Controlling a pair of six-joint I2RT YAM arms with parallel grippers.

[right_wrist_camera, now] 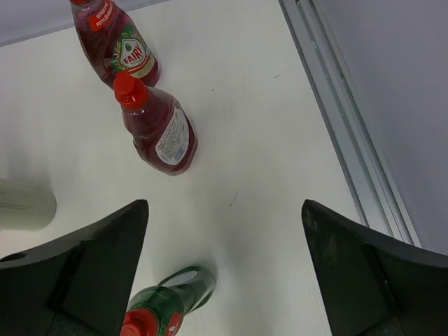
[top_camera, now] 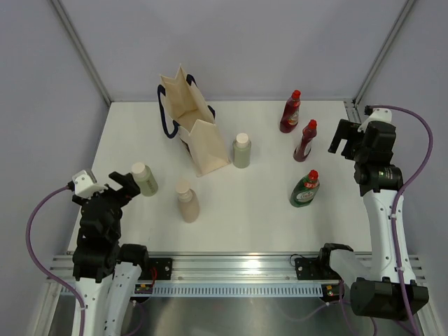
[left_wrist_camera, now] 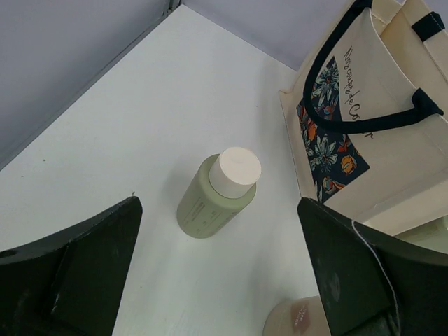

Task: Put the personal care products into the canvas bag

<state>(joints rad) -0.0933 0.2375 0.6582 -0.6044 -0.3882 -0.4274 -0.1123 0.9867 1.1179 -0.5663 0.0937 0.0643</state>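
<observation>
My left gripper moves over the bottle's cap and down around its shoulder (top_camera: 143,175) (left_wrist_camera: 212,186) next. The nearer sage-green bottle stands below my left gripper, to its right in the top view.
The canvas bag (top_camera: 194,129) stands open at the back left of the table; its floral print and navy handles fill the right of the left wrist view (left_wrist_camera: 371,133). Three personal care products stand upright. One sage-green bottle (top_camera: 145,179) is just right of my left gripper (top_camera: 124,185). It shows ahead of the open fingers (left_wrist_camera: 84,266), apart from them (left_wrist_camera: 213,199). The pinkish-beige bottle (top_camera: 187,200) stands nearer the front (left_wrist_camera: 297,318). The other sage-green bottle (top_camera: 241,150) is right of the bag. My right gripper (top_camera: 344,143) hangs open and empty at the right side (right_wrist_camera: 224,210).
Two red dish-soap bottles (top_camera: 290,112) (top_camera: 305,141) and a green one (top_camera: 305,189) stand at the right, below my right gripper (right_wrist_camera: 157,126) (right_wrist_camera: 164,304). An aluminium rail (right_wrist_camera: 350,140) runs along the table's right edge. Grey walls close in the back and sides.
</observation>
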